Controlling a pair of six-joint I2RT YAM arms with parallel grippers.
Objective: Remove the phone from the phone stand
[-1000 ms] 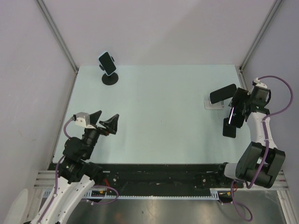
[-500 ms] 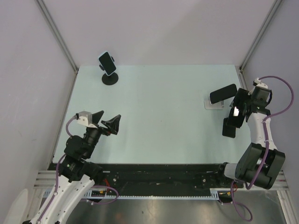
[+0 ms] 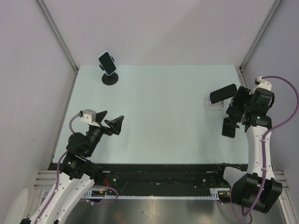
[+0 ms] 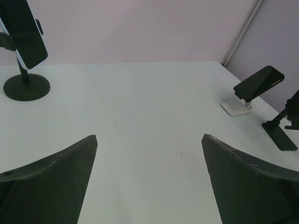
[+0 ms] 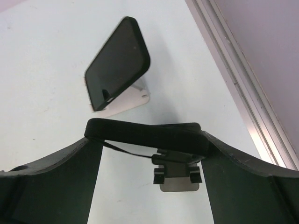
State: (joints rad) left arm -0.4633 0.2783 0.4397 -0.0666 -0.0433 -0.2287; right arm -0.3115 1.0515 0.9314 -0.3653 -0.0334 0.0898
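Observation:
My left gripper should go to the right in the top view next, onto the free part of the black phone, since the right gripper's fingers leave that part clear.
A black phone (image 5: 145, 132) lies crosswise between the fingers of my right gripper (image 5: 147, 136), which is shut on its two long sides. Right under it are the black phone stand's (image 5: 177, 169) two small hooks and its grey base. Whether the phone still touches the stand I cannot tell. From above, this gripper (image 3: 233, 115) hangs at the table's right side over the dark stand (image 3: 228, 127). My left gripper (image 4: 149, 137) is open and holds nothing, high over the near left of the table (image 3: 159, 116).
A second black phone (image 5: 117, 63) leans on a white stand (image 5: 133, 100) just beyond the right gripper. A third phone (image 3: 106, 62) sits on a black round-foot stand (image 3: 110, 79) at the far left corner. The enclosure's wall and rail (image 5: 233, 79) run close along the right.
The right gripper's fingers have closed in on the phone, and its wrist has turned a little. The phone's lit screen no longer shows from above. The left arm has edged slightly right.

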